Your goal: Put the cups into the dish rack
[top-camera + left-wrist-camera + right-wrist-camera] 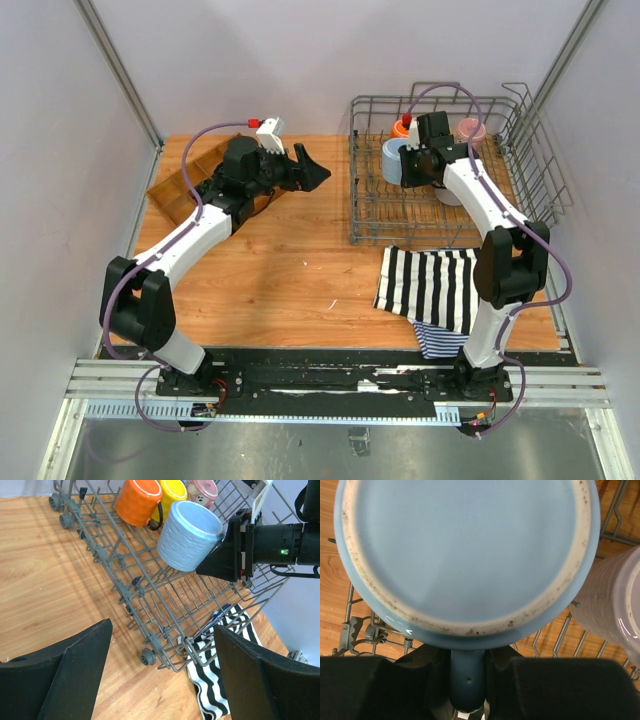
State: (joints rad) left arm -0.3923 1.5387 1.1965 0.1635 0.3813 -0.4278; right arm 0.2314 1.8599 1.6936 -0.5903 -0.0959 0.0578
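Observation:
My right gripper should next lower the light blue cup onto the rack's empty wires [388,191] beside the grey cup and release its handle, as those pegs are below it.
The dish rack [365,205] stands at the back right. My right gripper [418,160] is shut on the handle of the light blue cup [393,161] and holds it tilted just above the rack's tines. In the right wrist view the cup's base [465,555] fills the frame, with its handle [468,680] between my fingers. The orange cup [137,502], yellow cup [172,491] and pink cup [202,490] lie in the rack's far end. A grey cup [612,605] sits beside the blue one [189,535]. My left gripper [312,172] is open and empty over the table left of the rack [150,605].
A black-and-white striped cloth [430,285] lies in front of the rack, partly under it, and also shows in the left wrist view [220,680]. A compartmented wooden tray [180,190] sits at the back left under my left arm. Tall wire sides ring the rack.

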